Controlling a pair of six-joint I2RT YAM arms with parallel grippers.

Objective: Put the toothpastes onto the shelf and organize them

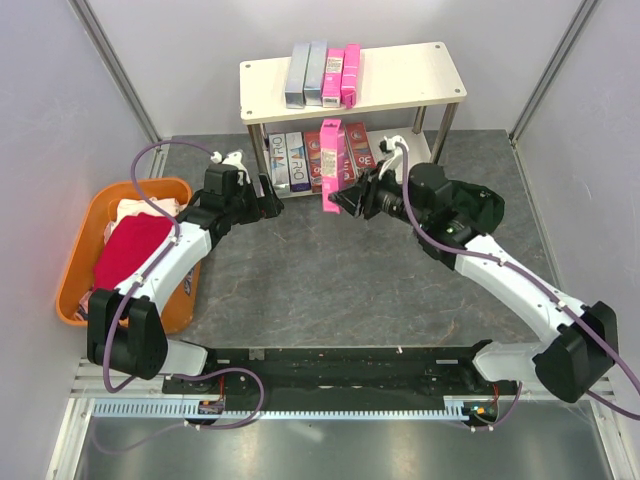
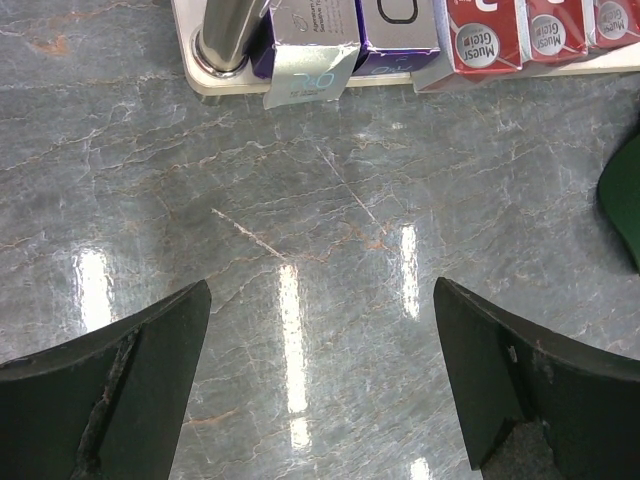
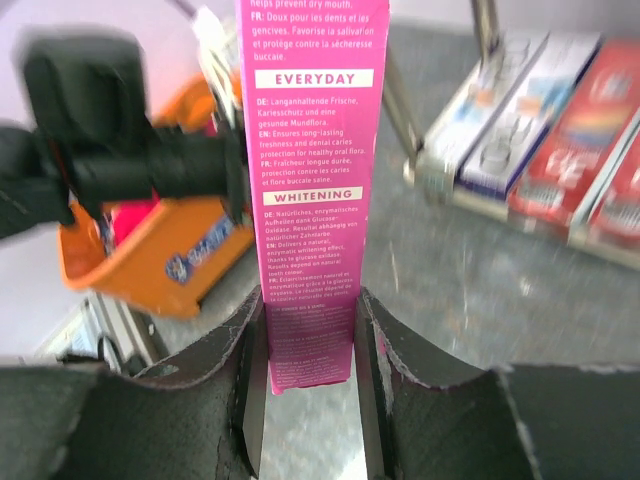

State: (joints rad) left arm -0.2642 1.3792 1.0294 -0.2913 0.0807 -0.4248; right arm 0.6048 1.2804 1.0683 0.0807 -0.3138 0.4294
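Observation:
The bare top board (image 1: pixel 370 79) beside the matching pink boxes is above and outward, so the robot's right gripper next needs to lift up, reach outward and release the box there.
The shelf (image 1: pixel 420 75) stands at the back, cream boards on chrome legs. Its top board holds two silver-grey boxes (image 1: pixel 307 74) and two pink boxes (image 1: pixel 341 76). Its lower board holds navy/white boxes (image 1: pixel 287 160) and red boxes (image 1: pixel 358 150); these also show in the left wrist view (image 2: pixel 485 35). My right gripper (image 1: pixel 340 199) is shut on a third pink toothpaste box (image 1: pixel 332 160), held upright above the table in front of the lower tier; its printed side fills the right wrist view (image 3: pixel 310 190). My left gripper (image 1: pixel 263 197) is open and empty, just in front of the shelf's left leg (image 2: pixel 222 35).
An orange basket (image 1: pixel 70 285) with a red cloth (image 1: pixel 128 250) sits at the left beside the left arm. Grey booth walls close in both sides. Bare marbled tabletop (image 1: pixel 330 290) lies between the arms.

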